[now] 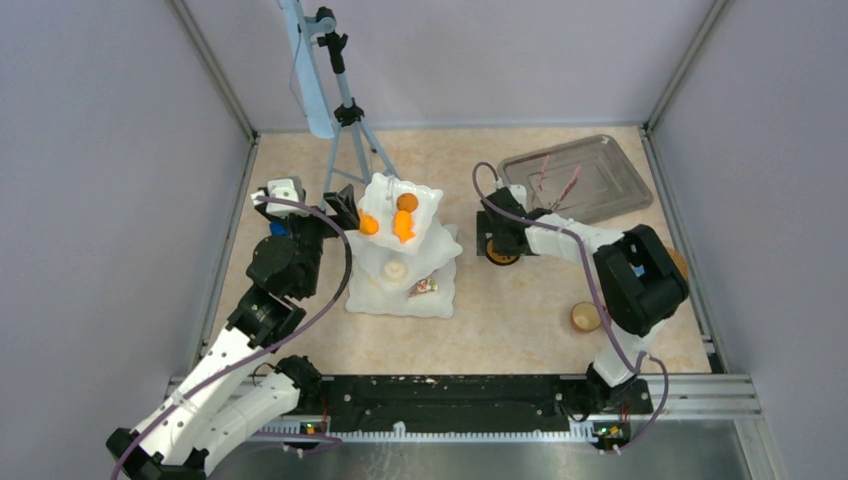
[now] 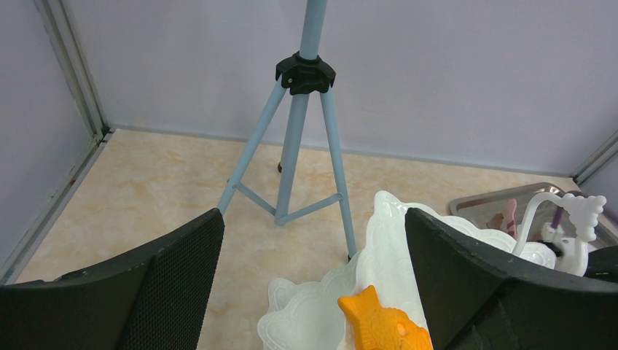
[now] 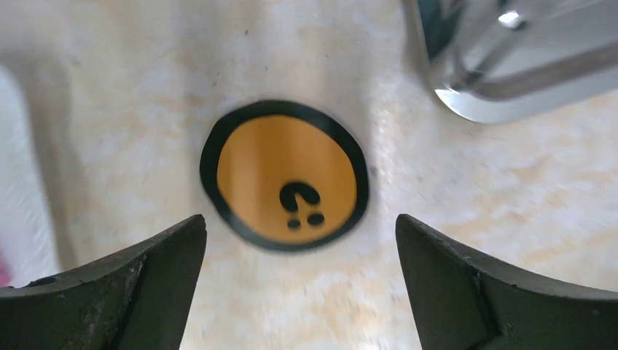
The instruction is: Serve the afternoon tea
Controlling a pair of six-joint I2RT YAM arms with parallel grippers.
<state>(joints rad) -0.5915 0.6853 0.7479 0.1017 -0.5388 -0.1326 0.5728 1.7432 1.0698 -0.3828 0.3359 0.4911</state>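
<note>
My right gripper swings back, away from the stand, onto the orange-brown mug's rim [image 1: 575, 311] next, since that lies back and to its right in the top view.
A white tiered stand [image 1: 446, 262] stands mid-table. Its top tier [image 2: 390, 240] holds an orange fish-shaped pastry [image 2: 384, 325], a second orange pastry [image 1: 405, 226] and a brown round one [image 1: 406, 201]. A cream pastry [image 1: 397, 268] and a cake slice [image 1: 424, 287] lie on the lower tier. My left gripper [image 2: 313, 215] is open at the stand's left edge, with the fish pastry [image 1: 369, 225] just below its fingers. My right gripper [image 3: 299, 222] hangs open over a round orange piece with a black rim [image 3: 286, 175] on the table, right of the stand.
A metal tray [image 1: 600, 190] with pink tongs [image 1: 560, 185] sits at the back right. A blue tripod [image 2: 302, 131] stands behind the stand. A small brown cup [image 1: 585, 317] stands near the right arm's base, and a tan round piece [image 1: 680, 263] peeks out behind that arm.
</note>
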